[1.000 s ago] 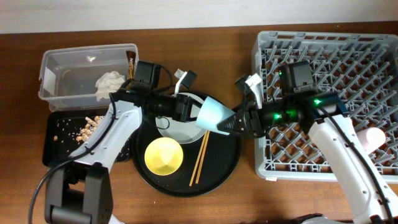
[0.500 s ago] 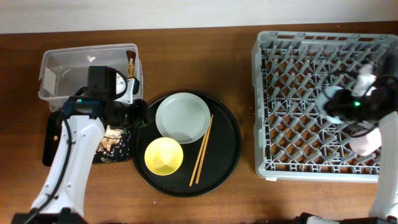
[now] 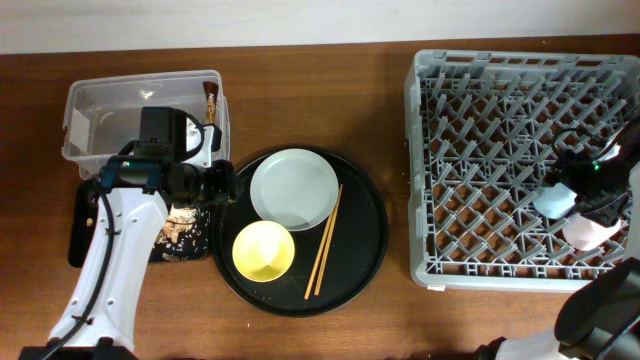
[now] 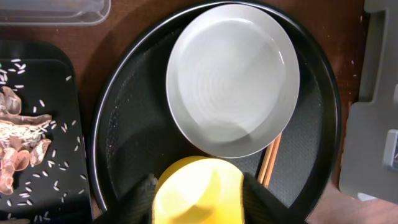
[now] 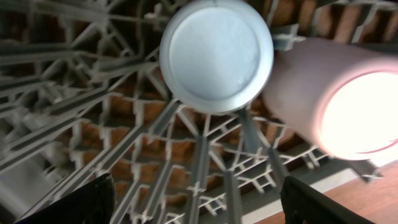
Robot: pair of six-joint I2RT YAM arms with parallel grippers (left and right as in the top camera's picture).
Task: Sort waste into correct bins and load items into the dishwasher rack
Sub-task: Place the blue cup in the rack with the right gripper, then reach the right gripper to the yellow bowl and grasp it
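The yellow bowl (image 3: 264,250) is still unracked, so my right gripper swings left in the overhead view next and moves down onto the bowl's rim by the chopsticks.
The grey dishwasher rack (image 3: 480,150) fills the right side. A light blue cup (image 3: 552,201) stands upside down in it beside a pink cup (image 3: 590,232) also standing upside down; both show in the right wrist view, blue cup (image 5: 216,55) and pink cup (image 5: 339,99). My right gripper (image 5: 202,199) is open and empty above them. A grey-green plate (image 3: 294,188), a yellow bowl (image 3: 264,250) and chopsticks (image 3: 325,240) lie on the round black tray. My left gripper (image 4: 199,208) is open, its fingers framing the bowl from above.
A clear tub (image 3: 100,110) stands at the back left with a brown wrapper (image 3: 210,100) at its right end. A flat black tray (image 3: 80,235) with food scraps (image 3: 180,222) lies under my left arm. The tissue is hidden.
The blue cup, held over the round tray a second ago, now stands in the rack, let go. My right gripper has opened. My left arm drew back to the left.
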